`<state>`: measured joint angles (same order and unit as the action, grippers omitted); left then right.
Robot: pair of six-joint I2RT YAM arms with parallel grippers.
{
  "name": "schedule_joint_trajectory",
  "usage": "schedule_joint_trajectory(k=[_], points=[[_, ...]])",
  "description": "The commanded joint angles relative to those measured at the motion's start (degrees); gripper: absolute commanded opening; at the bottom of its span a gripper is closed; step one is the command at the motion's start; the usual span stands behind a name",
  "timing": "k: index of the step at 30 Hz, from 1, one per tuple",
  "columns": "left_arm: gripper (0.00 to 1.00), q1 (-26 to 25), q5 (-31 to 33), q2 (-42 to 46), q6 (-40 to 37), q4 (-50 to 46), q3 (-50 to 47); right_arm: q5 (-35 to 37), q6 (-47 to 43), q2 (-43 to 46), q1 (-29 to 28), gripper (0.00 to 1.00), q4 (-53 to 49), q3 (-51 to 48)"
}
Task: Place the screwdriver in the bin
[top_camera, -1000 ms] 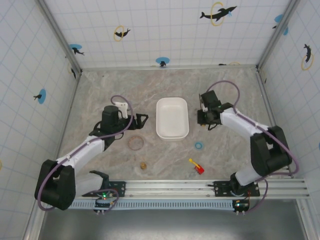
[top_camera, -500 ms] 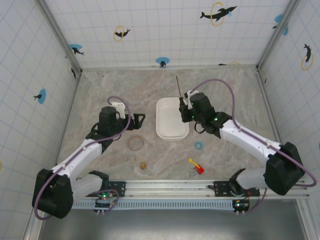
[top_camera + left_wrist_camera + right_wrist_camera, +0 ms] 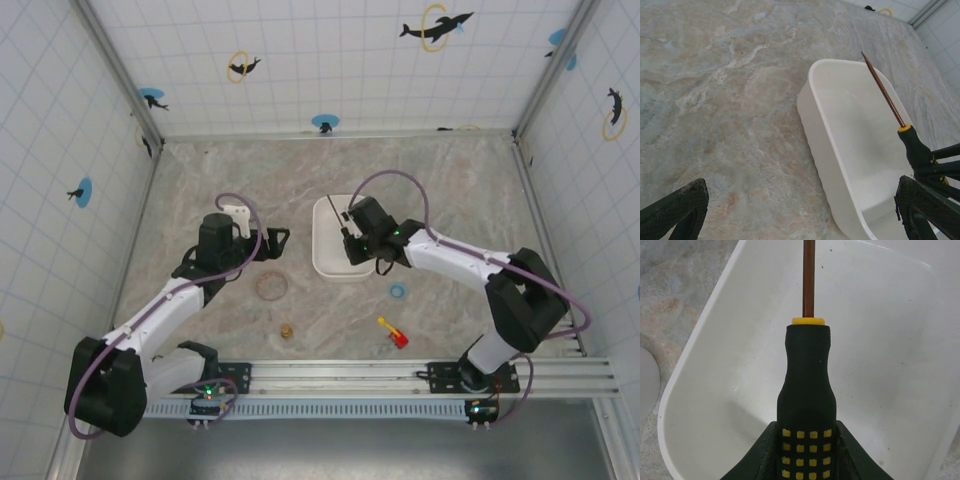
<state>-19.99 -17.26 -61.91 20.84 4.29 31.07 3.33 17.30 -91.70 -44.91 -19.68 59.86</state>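
I am holding the screwdriver (image 3: 336,215) above the bin's bottom with my right gripper, so next I should lower the gripper and release the screwdriver.
The screwdriver (image 3: 805,385) has a black handle with yellow squares, a yellow collar and a thin coppery shaft. My right gripper (image 3: 805,455) is shut on the handle and holds it over the inside of the bin (image 3: 715,405), a white shallow tray. From above, the right gripper (image 3: 354,240) hangs over the bin (image 3: 325,258), and the screwdriver (image 3: 336,215) shaft points to the far left. My left gripper (image 3: 281,238) stands open just left of the bin with nothing in it. The left wrist view shows the screwdriver (image 3: 884,92) slanting over the bin (image 3: 840,120) between the right gripper's fingers.
A brown ring (image 3: 270,287) lies near the left gripper. A small blue ring (image 3: 398,291), a brass-coloured piece (image 3: 286,330) and a red-and-yellow toy piece (image 3: 393,333) lie on the marble table (image 3: 200,180) in front of the bin. Tiled walls enclose the table.
My right arm has swung left from beside the bin, carrying the screwdriver, and now holds it higher over the bin. The left arm shifted slightly, then stayed still.
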Motion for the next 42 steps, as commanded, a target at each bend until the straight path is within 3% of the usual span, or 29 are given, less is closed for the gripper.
schedule_joint_trajectory(k=[1, 17, 34, 39, 42], points=[[0.98, -0.4, 0.6, -0.2, -1.5, -1.0, 1.1, 2.5, 2.2, -2.2, -1.3, 0.00, -3.8, 4.2], [0.98, -0.4, 0.8, -0.5, -2.0, -1.1, 1.2, 6.1, 11.7, -10.3, -1.7, 0.00, -7.7, 9.7], [0.98, -0.4, 0.9, -0.3, -2.1, -1.1, 0.8, 6.0, 14.0, -15.5, -1.6, 0.03, -7.9, 12.0], [0.98, -0.4, 1.0, -0.1, -2.2, -1.2, 0.7, 6.2, 13.9, -16.5, -1.6, 0.23, -8.2, 12.4], [0.98, -0.4, 1.3, 0.1, -2.2, -1.2, 0.6, 6.2, 13.5, -16.5, -1.6, 0.44, -8.1, 12.5]])
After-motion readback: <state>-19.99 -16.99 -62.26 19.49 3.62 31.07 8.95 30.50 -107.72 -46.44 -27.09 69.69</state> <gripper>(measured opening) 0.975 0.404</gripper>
